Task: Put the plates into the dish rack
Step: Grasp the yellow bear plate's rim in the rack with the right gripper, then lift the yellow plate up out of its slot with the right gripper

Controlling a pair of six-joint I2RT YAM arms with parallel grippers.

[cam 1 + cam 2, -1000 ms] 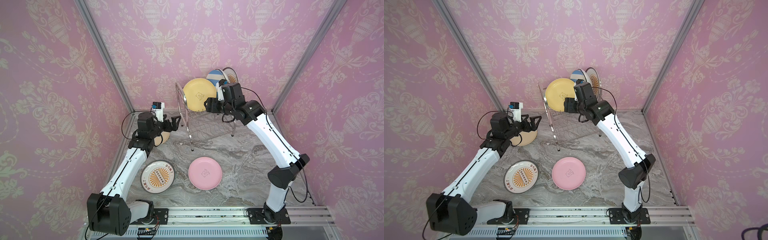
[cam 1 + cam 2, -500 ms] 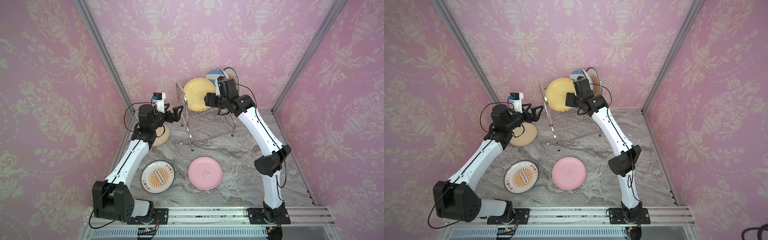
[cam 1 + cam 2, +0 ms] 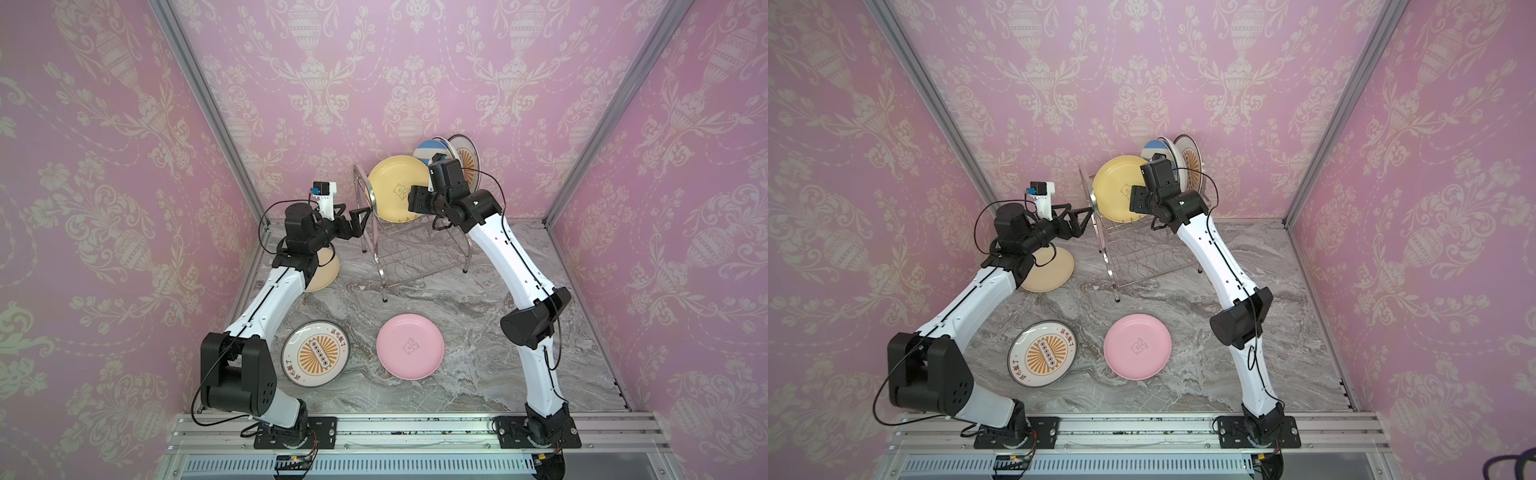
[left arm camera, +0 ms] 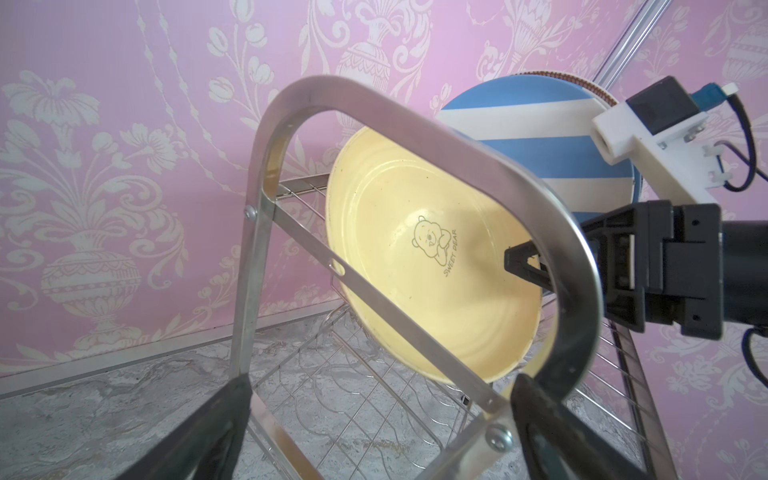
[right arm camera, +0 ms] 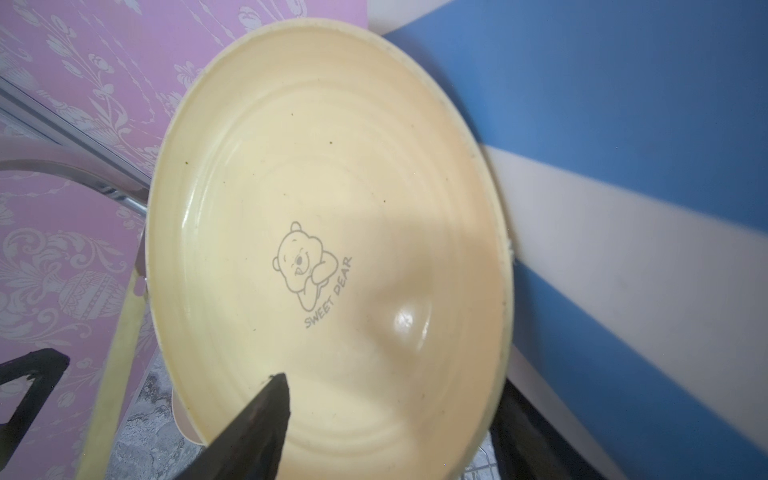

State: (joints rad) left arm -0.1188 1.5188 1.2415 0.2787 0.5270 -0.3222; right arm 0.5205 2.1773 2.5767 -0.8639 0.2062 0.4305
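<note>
The yellow plate's near rim (image 5: pixel 493 392) already stands between the right gripper's open fingers, so the right gripper should next shift toward the rack's looped side frame and close on that rim.
The dish rack (image 3: pixel 415 259) stands at the back of the table. On its upper tier stand three plates on edge: a yellow plate (image 3: pixel 392 187), a blue-white striped plate (image 3: pixel 428 151) and a sunburst plate (image 3: pixel 468 160). My right gripper (image 3: pixel 415 199) is open, one finger (image 5: pixel 266 415) in front of the yellow plate's (image 5: pixel 332 187) face and the other behind its rim. My left gripper (image 3: pixel 362 220) is open at the rack's looped side frame (image 4: pixel 415 120), its fingers (image 4: pixel 224 424) standing either side of the frame's legs. Flat on the table lie a cream plate (image 3: pixel 326 272), a second sunburst plate (image 3: pixel 316 353) and a pink plate (image 3: pixel 410 345).
Pink patterned walls (image 3: pixel 124 208) with metal corner posts close in the table on three sides. The rack's lower wire shelf (image 3: pixel 1142 253) holds nothing. The arms' base rail (image 3: pixel 415 432) runs along the front edge. Bare marble (image 3: pixel 478 374) lies at the front right.
My left gripper has risen from above the cream plate and moved right to the rack's side frame. My right gripper has stayed at the yellow plate while its elbow shifted.
</note>
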